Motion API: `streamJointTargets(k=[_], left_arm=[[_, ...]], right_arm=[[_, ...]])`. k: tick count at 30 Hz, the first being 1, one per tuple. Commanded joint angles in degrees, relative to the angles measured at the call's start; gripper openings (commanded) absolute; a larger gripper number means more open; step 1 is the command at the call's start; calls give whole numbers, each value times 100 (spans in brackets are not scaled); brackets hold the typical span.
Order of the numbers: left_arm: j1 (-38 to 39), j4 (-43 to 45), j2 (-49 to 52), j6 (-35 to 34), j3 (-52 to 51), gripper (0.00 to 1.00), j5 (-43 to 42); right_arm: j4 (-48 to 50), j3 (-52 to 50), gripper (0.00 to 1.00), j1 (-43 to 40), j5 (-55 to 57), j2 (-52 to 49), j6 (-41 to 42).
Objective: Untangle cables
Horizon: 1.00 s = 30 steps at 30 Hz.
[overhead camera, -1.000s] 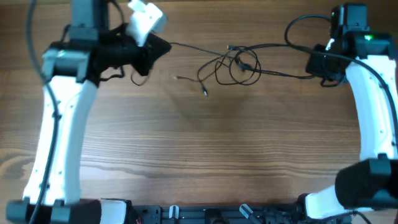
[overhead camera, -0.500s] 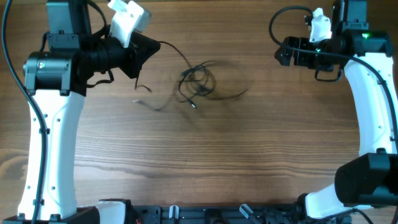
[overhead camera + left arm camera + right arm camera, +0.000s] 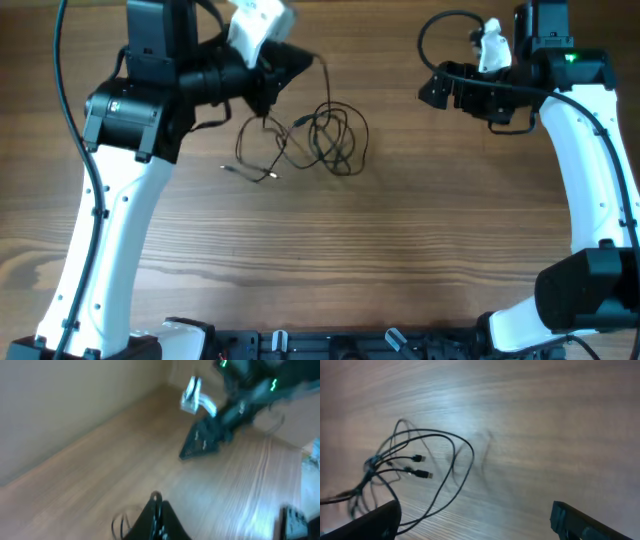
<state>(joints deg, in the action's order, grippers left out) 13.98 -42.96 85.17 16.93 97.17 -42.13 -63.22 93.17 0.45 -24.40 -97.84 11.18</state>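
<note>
The left gripper rises higher over the bunched loops of cable next, pulling its piece of cable upward. Then it opens to release the cables, since the loops below still cross one another.
The cables [image 3: 325,135] are thin black cords, bunched in loose loops on the wood at the upper middle, with small plug ends [image 3: 228,170] trailing left. One strand runs up into my left gripper [image 3: 305,62], which is shut on it above the bunch. The blurred left wrist view shows its fingers [image 3: 156,505] pressed together, a cord loop at the tip. My right gripper [image 3: 430,90] hovers open to the right of the bunch, holding nothing. In the right wrist view the cables [image 3: 410,462] lie ahead at the left, and one strand passes by the left finger [image 3: 375,520].
The wooden table [image 3: 400,250] stretches below the bunch. The white left arm [image 3: 110,230] and white right arm [image 3: 600,170] stand along the two sides. A thick black arm cable [image 3: 445,25] loops over the right wrist.
My right gripper has opened and let go of the cable it was pulling. The stretched cables have sprung back left and bunched up under my left gripper, which has shifted right.
</note>
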Motion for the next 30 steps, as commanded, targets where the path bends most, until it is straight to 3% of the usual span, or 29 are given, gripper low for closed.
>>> streamJointTargets(k=[1, 3, 6, 7, 10, 12, 15, 18, 24, 30], left_arm=[[328, 564, -94, -918, 24, 4, -284], [544, 859, -94, -997, 24, 4, -284], [752, 1290, -90, -1325, 24, 4, -282], [769, 1392, -90, -1394, 24, 4, -280], [767, 1746, -90, -1646, 24, 4, -282], [767, 1847, -90, -1744, 24, 4, -284], [767, 1978, -90, -1744, 24, 5, -251], [750, 1982, -90, -1742, 24, 5, 144], [726, 1982, -72, -1742, 24, 5, 992], [444, 1965, -61, -1814, 24, 5, 1010]], right_arm=[[-24, 22, 97, 28, 358, -52, 826], [-107, 20, 90, 46, 151, -52, 826], [-136, 17, 57, 166, -452, -52, 791], [-136, 17, 52, 190, -579, -52, 789], [-127, 17, 54, 424, -721, -52, 669], [-116, 17, 63, 575, -885, -52, 238], [-116, 17, 64, 745, -1213, -52, -81], [-227, 17, 58, 833, -1217, -52, -98], [-516, 17, 57, 837, -1322, -52, -533], [105, -48, 64, 881, -1554, -52, -1228]])
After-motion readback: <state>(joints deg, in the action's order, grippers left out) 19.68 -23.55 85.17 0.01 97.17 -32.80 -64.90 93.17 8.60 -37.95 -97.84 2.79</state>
